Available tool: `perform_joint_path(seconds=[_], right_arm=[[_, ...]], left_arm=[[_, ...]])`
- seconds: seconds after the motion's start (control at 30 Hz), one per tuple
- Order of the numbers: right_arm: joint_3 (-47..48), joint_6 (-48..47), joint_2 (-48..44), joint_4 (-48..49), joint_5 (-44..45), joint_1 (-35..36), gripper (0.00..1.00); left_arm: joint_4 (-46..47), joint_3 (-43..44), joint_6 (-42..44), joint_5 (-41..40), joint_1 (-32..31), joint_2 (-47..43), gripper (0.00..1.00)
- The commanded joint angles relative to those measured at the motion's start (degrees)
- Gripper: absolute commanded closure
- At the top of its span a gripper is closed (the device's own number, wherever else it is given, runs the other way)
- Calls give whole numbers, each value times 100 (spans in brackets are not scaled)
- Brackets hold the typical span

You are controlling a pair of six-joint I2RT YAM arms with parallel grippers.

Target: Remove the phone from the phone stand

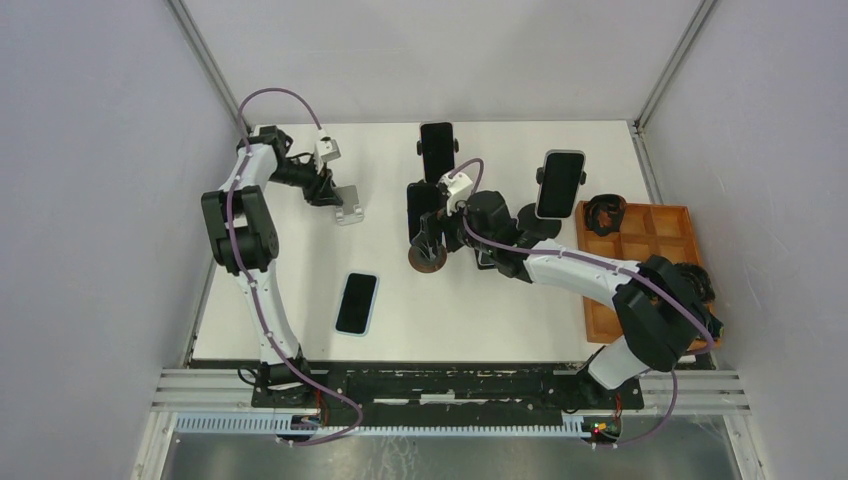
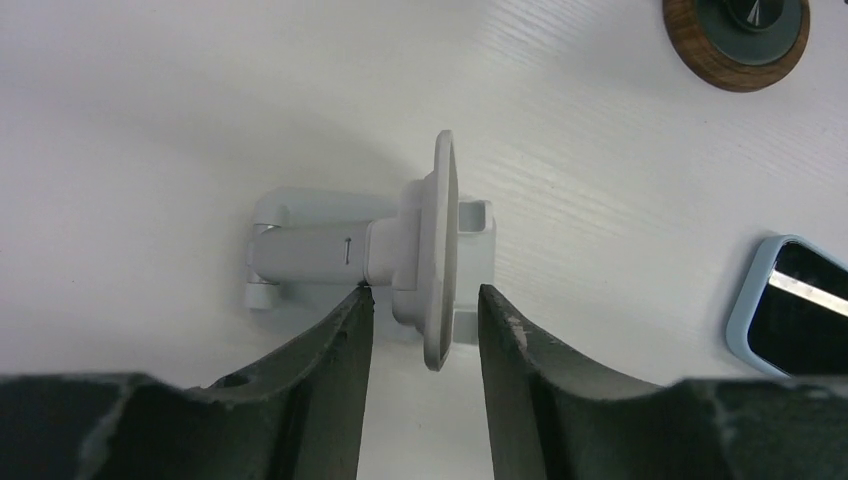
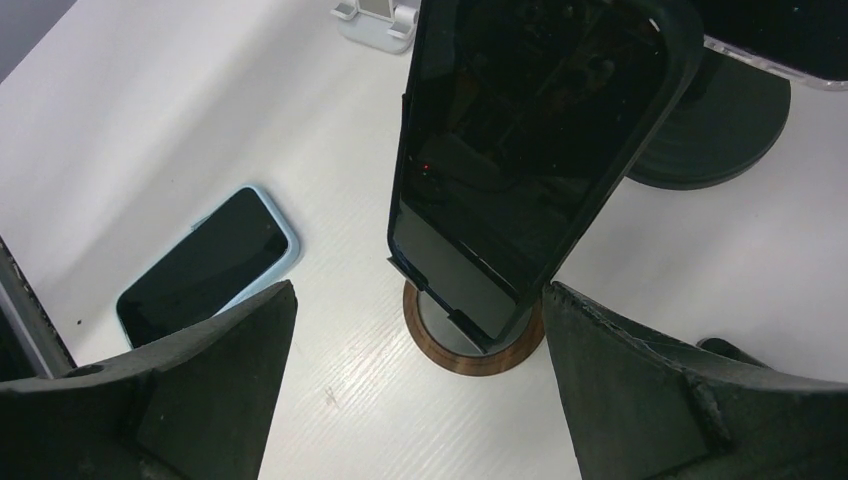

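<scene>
I should turn my right gripper around the phone's edge [image 1: 439, 214] [image 3: 567, 257] next, so the finger at that edge goes behind the phone, because my fingers face the screen.
A dark phone in a black case [image 3: 520, 150] leans upright on a stand with a round wooden base [image 3: 470, 355]; in the top view the phone [image 1: 420, 208] is at mid table. My right gripper [image 3: 415, 295] is open wide just in front of the phone's lower end. Its right fingertip [image 3: 575, 320] is at the phone's edge; its left finger [image 3: 250, 330] is well clear. My left gripper [image 2: 425, 320] is open astride the plate of an empty white stand [image 2: 420, 250], at the back left in the top view [image 1: 347, 205].
A phone in a light blue case [image 1: 356, 302] lies flat near the front. Two more phones stand on stands at the back [image 1: 437, 150] and right [image 1: 560, 183], the latter on a black round base. An orange compartment tray [image 1: 640, 250] sits at the right edge.
</scene>
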Motion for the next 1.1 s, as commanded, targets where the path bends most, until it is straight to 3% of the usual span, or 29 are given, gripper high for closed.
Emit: perform_joint_path(seconds=[0.0, 0.03, 0.17, 0.23, 0.4, 0.5, 0.63, 0.8, 0.97, 1.07], right_arm=[[37, 25, 11, 387, 125, -62, 2], [25, 5, 22, 429, 113, -82, 2], [155, -60, 205, 411, 57, -184, 2], [149, -42, 268, 501, -13, -252, 2], [218, -90, 553, 662, -316, -324, 2], [275, -70, 707, 922, -510, -329, 2], [418, -13, 933, 1173, -837, -343, 5], [376, 202, 1109, 1559, -1079, -371, 16], [294, 396, 1235, 1938, -1260, -371, 30], [284, 474, 1315, 2076, -1344, -379, 44]], left_arm=[[93, 274, -72, -28, 33, -88, 46], [54, 328, -119, -59, 56, -139, 41], [-681, 776, 30, 46, 183, -305, 39], [-1019, 938, 160, 7, 214, -487, 27], [-1616, 798, 487, -300, 238, -1208, 22], [-2076, 682, 560, -337, 239, -1543, 1], [-2294, 240, 157, -205, 235, -2024, 0], [-2294, -549, -30, -131, 229, -2480, 0], [-2294, -1037, -544, -11, 162, -2597, 0], [-2294, -1421, -447, 60, -13, -2790, 0]])
